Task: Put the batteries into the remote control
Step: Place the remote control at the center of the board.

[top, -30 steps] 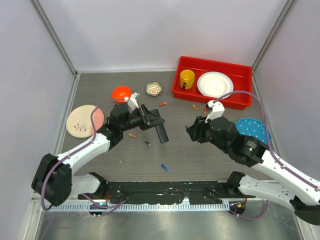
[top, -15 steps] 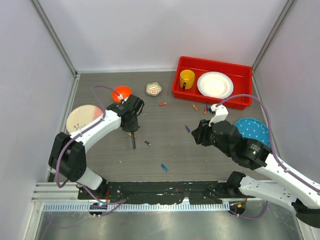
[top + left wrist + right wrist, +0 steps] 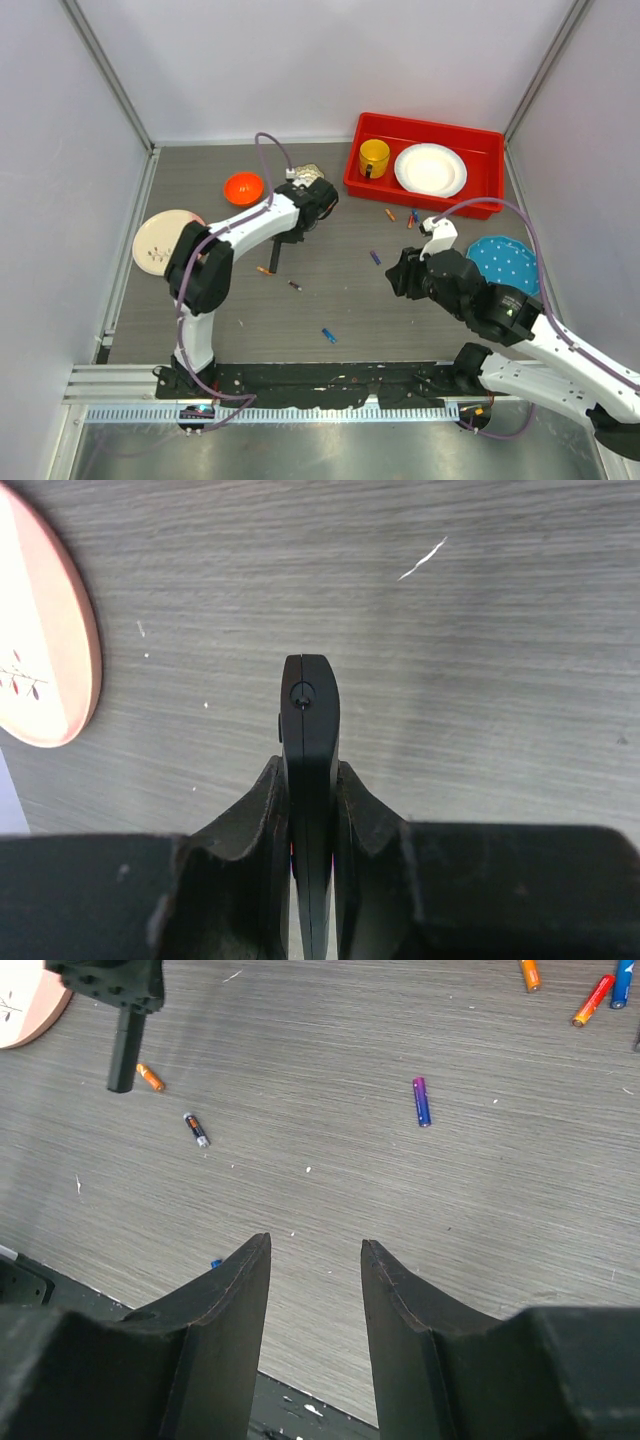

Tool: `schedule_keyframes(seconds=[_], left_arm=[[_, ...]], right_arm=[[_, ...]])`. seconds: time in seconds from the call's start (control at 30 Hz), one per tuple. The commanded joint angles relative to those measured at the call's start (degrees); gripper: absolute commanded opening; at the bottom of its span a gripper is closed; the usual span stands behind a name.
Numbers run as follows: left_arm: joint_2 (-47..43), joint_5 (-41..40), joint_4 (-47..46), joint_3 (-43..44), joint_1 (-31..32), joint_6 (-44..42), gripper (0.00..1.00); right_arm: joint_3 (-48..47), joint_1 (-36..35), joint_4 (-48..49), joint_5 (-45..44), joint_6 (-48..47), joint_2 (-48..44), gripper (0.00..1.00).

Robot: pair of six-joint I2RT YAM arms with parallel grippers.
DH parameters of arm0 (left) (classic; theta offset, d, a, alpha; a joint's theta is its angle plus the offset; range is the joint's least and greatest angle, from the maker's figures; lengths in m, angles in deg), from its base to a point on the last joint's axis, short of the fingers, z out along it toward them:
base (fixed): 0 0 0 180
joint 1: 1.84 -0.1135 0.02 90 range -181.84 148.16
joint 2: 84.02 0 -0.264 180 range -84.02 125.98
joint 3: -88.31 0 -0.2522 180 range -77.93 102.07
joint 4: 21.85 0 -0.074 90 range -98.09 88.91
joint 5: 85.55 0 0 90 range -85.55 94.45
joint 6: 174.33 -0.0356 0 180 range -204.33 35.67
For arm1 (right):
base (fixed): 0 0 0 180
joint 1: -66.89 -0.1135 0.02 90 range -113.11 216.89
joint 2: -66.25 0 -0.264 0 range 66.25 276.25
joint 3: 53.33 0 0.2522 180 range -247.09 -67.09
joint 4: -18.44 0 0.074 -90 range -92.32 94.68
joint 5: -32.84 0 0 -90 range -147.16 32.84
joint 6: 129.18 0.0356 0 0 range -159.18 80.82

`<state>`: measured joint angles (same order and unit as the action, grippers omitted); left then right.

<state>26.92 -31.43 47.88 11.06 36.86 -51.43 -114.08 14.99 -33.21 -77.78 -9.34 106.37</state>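
Observation:
To get the remote point(image 3: 308, 720) onto the table beyond the orange battery, my left gripper will lower and move outward first.
My left gripper point(image 3: 286, 238) is shut on the black remote control point(image 3: 276, 258), holding it edge-on; in the left wrist view the remote point(image 3: 308, 720) stands out between the fingers point(image 3: 262, 810) above the table. Loose batteries lie around: an orange one point(image 3: 264, 270), a dark one point(image 3: 295, 286), a blue one point(image 3: 328, 335), a purple one point(image 3: 375, 257) and a few near the tray point(image 3: 408, 217). My right gripper point(image 3: 315, 1245) is open and empty above bare table, the purple battery point(image 3: 421, 1101) ahead of it. The right wrist view also shows the held remote point(image 3: 124, 1055).
A red tray point(image 3: 420, 125) at the back right holds a yellow cup point(image 3: 375, 157) and a white plate point(image 3: 430, 168). An orange bowl point(image 3: 243, 187) and a pink plate point(image 3: 160, 240) lie at the left, a blue plate point(image 3: 505, 262) at the right.
My left arm has swung right and farther back, turning the remote from flat to edge-on. My right gripper has drifted slightly nearer and right, still open.

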Motion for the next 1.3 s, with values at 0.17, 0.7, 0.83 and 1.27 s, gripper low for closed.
schedule_keyframes(seconds=[0.17, 0.7, 0.83, 1.27], left_arm=[[12.36, -7.19, 2.83, 14.18, -0.03, -4.51, 0.00], [23.63, -2.62, 2.57, 21.14, -0.29, -6.89, 0.06], [22.92, -1.48, 1.43, 18.68, 0.68, -7.68, 0.26], [17.74, -1.82, 4.76, 24.99, 7.00, -6.98, 0.80]], right_arm=[[1.02, 0.22, 0.63, 0.41, 0.83, -4.17, 0.47], [-1.18, 0.22, -2.36, 0.50, -0.05, -8.04, 0.49], [-1.45, 0.22, -2.98, -0.30, 0.04, -8.30, 0.49], [-2.59, 0.22, -4.47, -1.53, 0.83, -8.30, 0.50]])
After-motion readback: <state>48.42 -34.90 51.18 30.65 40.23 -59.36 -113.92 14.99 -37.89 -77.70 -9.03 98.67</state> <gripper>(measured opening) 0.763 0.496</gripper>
